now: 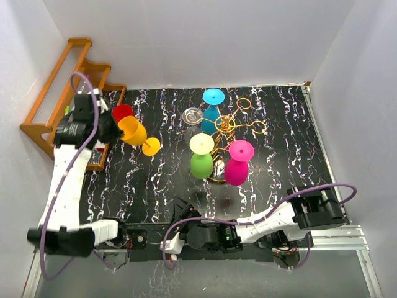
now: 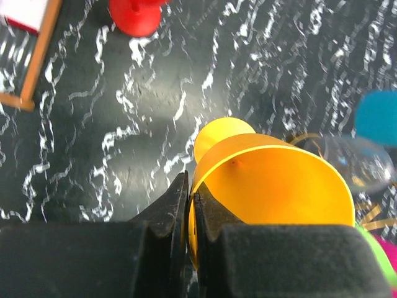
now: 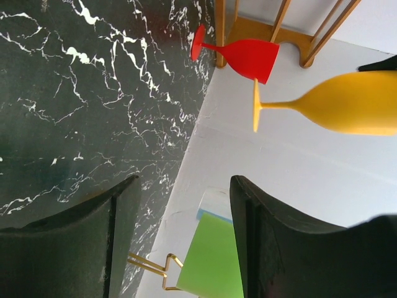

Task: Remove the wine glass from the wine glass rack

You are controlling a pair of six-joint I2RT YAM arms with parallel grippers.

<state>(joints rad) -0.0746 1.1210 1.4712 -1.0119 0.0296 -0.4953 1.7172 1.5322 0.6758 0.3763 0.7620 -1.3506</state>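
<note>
The tilted yellow glass in my left gripper should next move outward and go down upright onto the bare marble beside the red glass, because that spot is clear.
My left gripper is shut on the rim of a yellow wine glass, one finger inside the bowl and one outside. From above, that glass hangs tilted over the left of the table, well clear of the gold wine glass rack. Blue, green, magenta and clear glasses hang upside down on the rack. My right gripper stands open and empty, low near the front edge, facing the green glass.
A red glass stands on the table by the orange wooden shelf at the far left. White walls close in the marbled black table on three sides. The right arm lies folded along the front edge.
</note>
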